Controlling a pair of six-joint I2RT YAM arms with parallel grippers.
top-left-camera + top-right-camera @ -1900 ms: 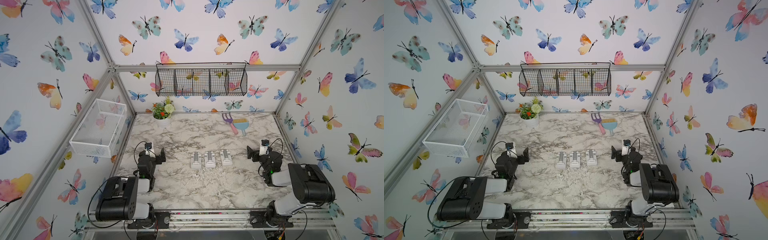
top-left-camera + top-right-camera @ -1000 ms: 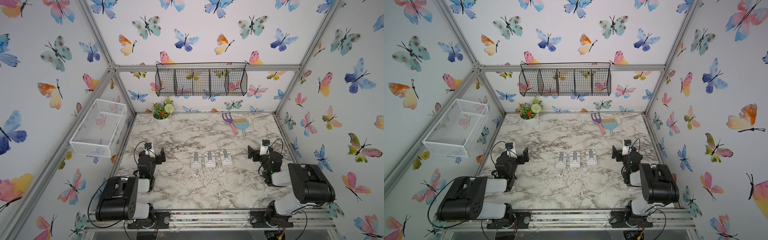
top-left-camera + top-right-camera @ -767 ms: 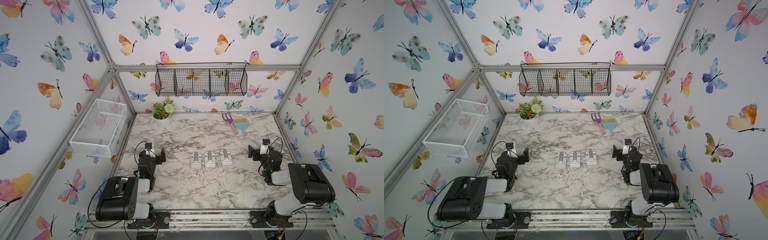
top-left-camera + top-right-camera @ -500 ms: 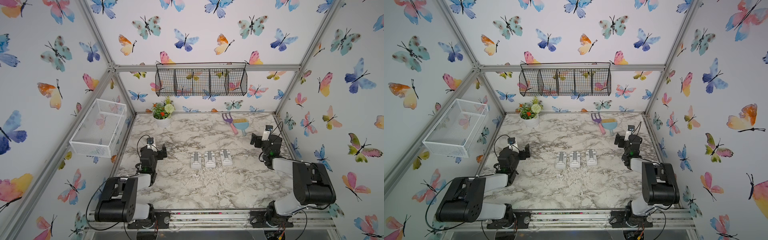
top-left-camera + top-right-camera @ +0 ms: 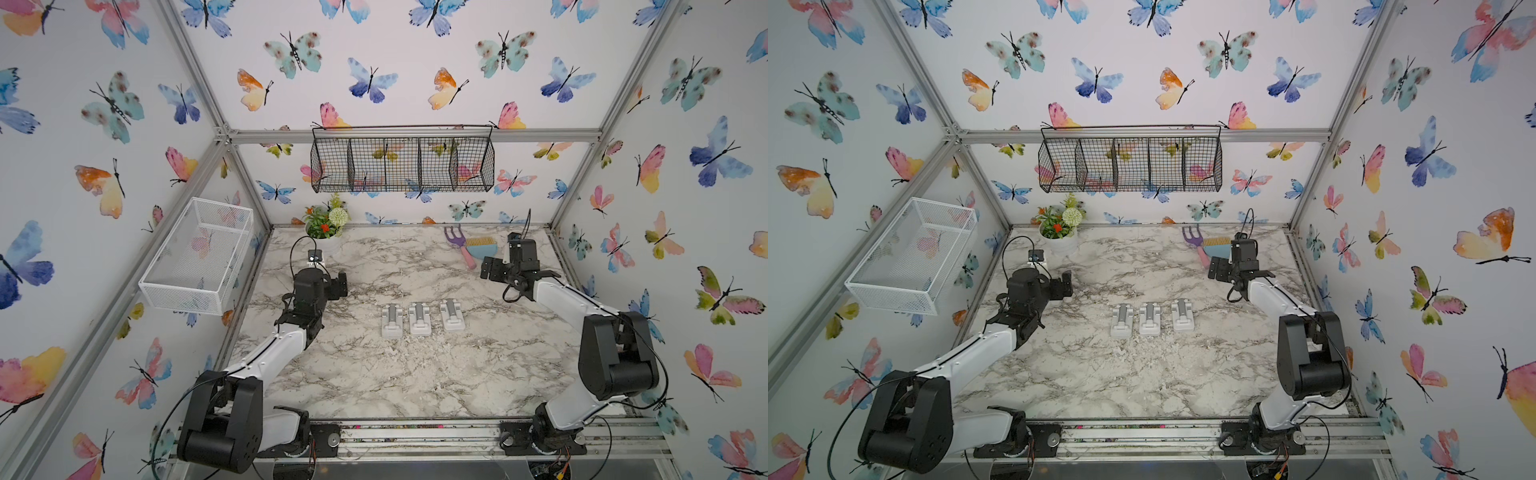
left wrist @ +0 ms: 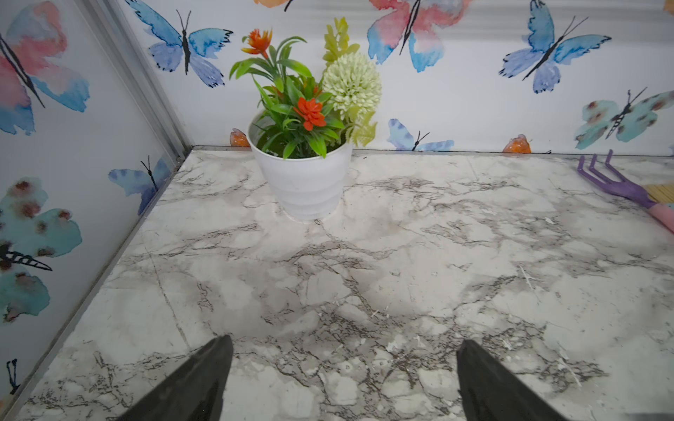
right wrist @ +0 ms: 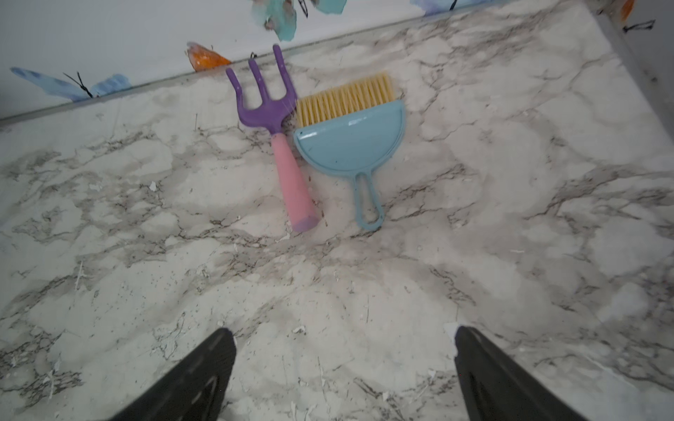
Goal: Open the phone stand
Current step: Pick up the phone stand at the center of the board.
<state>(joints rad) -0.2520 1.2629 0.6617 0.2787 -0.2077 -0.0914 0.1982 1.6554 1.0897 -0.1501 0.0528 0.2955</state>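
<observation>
The phone stand nearest to my right gripper lies folded flat, so I should bring that gripper back and down and tilt its fingers downward, astride that stand's near end [image 5: 454, 325].
Three pale grey phone stands lie folded flat in a row in the middle of the marble table [image 5: 415, 374], seen in both top views: left stand [image 5: 392, 320], middle stand [image 5: 420, 318], right stand [image 5: 452, 314]. My left gripper [image 5: 320, 286] [image 6: 344, 342] hovers left of the row, pointing at the back wall, open and empty. On the far right side, beyond the row, my right gripper [image 5: 519, 270] [image 7: 343, 331] is also open and empty. Neither wrist view shows a stand; both show bare table between the fingers.
A white pot of artificial flowers [image 5: 326, 232] [image 6: 302, 182] stands at the back left, ahead of my left gripper. A purple and pink rake [image 7: 288, 156] and a blue brush [image 7: 350, 142] lie at the back right. A black wire basket [image 5: 401, 164] and a white one [image 5: 199, 257] hang on the walls.
Both arms have lifted out of their folded posture near the front and reached toward the back of the table. Both grippers stayed open. The stands have not moved.
</observation>
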